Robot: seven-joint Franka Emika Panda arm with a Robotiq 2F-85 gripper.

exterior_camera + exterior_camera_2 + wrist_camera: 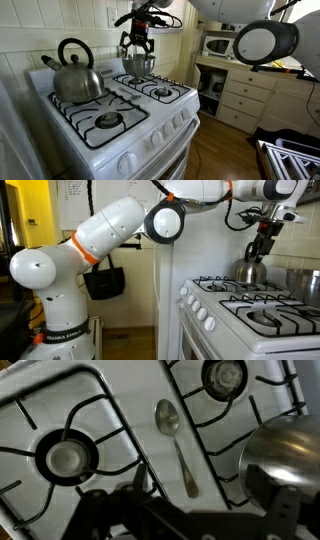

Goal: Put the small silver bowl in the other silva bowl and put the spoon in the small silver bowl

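Note:
My gripper should go down next onto the silver spoon's handle (pixel 184 466), which lies below it on the white part of the stove. It should turn on the way, because the handle slants between the spread fingers.
A shiny steel bowl (pixel 139 66) stands on the back burner of the white stove, also in the other exterior view (pixel 250 272) and at the right edge of the wrist view (pixel 288 458). I cannot tell whether it is one bowl or two nested, nor which bowl it is. A silver spoon (pixel 176 442) lies flat on the white strip between the burners. My gripper (pixel 136 48) (pixel 259 250) hovers above the strip with the spoon, between the bowl and the kettle. Its fingers (pixel 200 485) are spread wide; the spoon handle's end lies between them, and one finger is by the bowl's edge.
A steel kettle (pixel 76 78) with a black handle sits on another back burner; the steel shape at the frame edge (pixel 304 280) may be it. Black grates (pixel 108 122) cover all burners. A microwave (pixel 215 46) and drawers stand beside the stove.

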